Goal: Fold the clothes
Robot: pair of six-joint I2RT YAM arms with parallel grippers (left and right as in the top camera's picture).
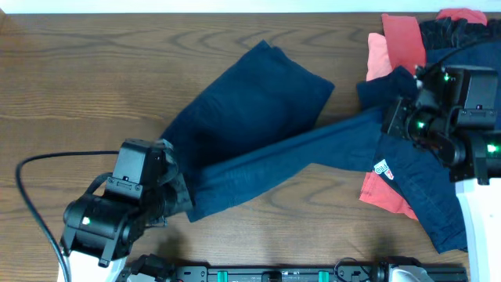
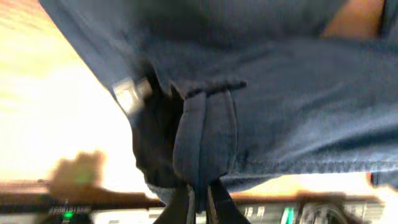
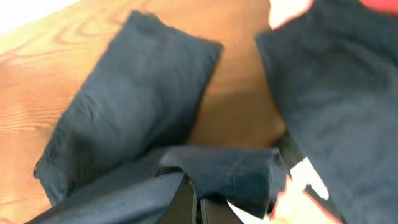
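The trousers' far end (image 1: 294, 67) (image 3: 173, 42) lies flat below my right gripper, to its left in the overhead view. So the gripper next carries the cuff outward and down onto that end and releases.
Navy blue trousers (image 1: 258, 117) lie spread across the table middle, one leg stretched between my two grippers. My left gripper (image 1: 182, 196) is shut on the trousers' waist end (image 2: 202, 155) at the lower left. My right gripper (image 1: 394, 117) is shut on the leg's cuff end (image 3: 230, 171) at the right. A pile of other clothes lies at the right: another navy piece (image 1: 427, 188) with a white label, a red garment (image 1: 403, 39), a salmon-pink one (image 1: 378, 59) and a dark one (image 1: 450, 31) at the top right.
The wooden table (image 1: 94, 78) extends left and behind the trousers. A black cable (image 1: 31, 204) loops beside the left arm's wrist. A rail with green lights runs along the front edge (image 1: 274, 274).
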